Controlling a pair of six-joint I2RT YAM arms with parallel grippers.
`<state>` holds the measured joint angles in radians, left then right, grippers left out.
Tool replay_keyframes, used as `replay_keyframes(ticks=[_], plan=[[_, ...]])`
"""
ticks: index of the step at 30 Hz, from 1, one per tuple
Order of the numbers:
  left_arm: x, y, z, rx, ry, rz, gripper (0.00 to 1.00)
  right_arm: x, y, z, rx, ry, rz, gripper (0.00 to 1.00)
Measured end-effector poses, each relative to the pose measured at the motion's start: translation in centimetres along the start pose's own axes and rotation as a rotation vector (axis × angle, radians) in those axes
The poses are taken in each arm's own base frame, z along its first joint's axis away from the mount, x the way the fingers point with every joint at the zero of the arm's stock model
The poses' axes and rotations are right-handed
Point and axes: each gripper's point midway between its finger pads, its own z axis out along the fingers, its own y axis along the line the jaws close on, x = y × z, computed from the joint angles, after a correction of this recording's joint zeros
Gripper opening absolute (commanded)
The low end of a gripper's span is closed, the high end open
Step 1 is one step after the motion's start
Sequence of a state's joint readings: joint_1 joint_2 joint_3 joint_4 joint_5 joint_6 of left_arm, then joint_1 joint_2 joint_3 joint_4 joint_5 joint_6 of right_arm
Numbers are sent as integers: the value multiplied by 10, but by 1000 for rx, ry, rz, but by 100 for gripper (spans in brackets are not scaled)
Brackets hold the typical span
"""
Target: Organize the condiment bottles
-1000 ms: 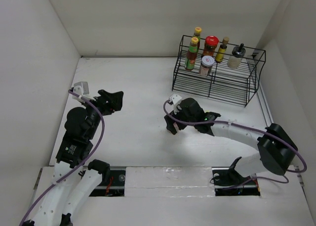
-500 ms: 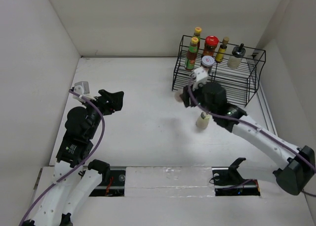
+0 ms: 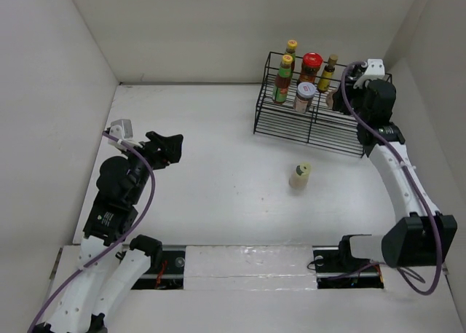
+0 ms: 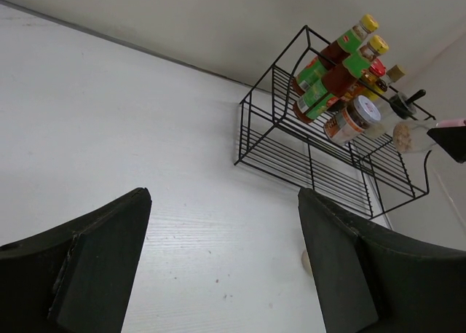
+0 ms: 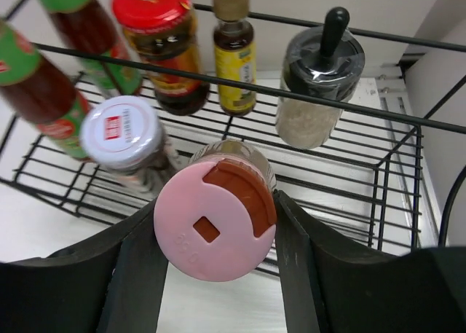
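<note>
My right gripper eases toward the jar and down next to release the beige bottle, since the bare wire beside the silver-lidded jar (image 3: 305, 96) lies free below it.
My right gripper (image 5: 215, 227) is shut on a beige bottle with a pink cap (image 5: 215, 220) and holds it over the upper shelf of the black wire rack (image 5: 349, 202), at its right side (image 3: 348, 92). On the rack stand two yellow-capped sauce bottles (image 3: 282, 78), a red-lidded jar (image 3: 311, 65), a silver-lidded jar (image 3: 305, 96), a small tan-capped bottle (image 3: 328, 72) and a black-capped shaker (image 5: 320, 78). A cream-capped beige bottle (image 3: 300, 175) stands alone on the table. My left gripper (image 3: 169, 147) is open and empty at the left, far from the rack.
The rack (image 3: 320, 118) stands at the back right near the right wall (image 3: 429, 92). The lower shelf in front of the silver-lidded jar is bare wire. The left wrist view shows the rack (image 4: 320, 158) across the white table (image 4: 145, 129).
My right arm has swung from the table's middle to the rack's right end with the pink-capped bottle. The cream-capped bottle has come into view on the table. The left arm is unmoved.
</note>
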<state>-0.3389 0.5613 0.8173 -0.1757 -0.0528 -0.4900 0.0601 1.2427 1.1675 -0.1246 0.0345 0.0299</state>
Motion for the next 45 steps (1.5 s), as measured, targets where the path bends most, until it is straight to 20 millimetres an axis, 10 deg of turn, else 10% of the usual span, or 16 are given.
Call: replay_keyframes(ticks=[10,19,23,30,32,40,45], plan=[[2,1,2,-4,6,1,78,67,-12,60,-62,206,32,51],[2,1,2,-4,6,1,81,69,-6,66,-71,218,34,93],[1,1,1,-4,6,1,82,49,1,48,-51,171,24,93],[0,0,0,-1,1,0,85,18,53,-51,-141,-35,22,94],[0,0,0,0,-1,1,85,38,63,-66,-172,-15,25,96],[0,0,0,2,-1,1,87,222,77,-106,-260,418,-2,98],[0,0,0,2,0,1,87,253,93,-111,-320,513,-28,92]])
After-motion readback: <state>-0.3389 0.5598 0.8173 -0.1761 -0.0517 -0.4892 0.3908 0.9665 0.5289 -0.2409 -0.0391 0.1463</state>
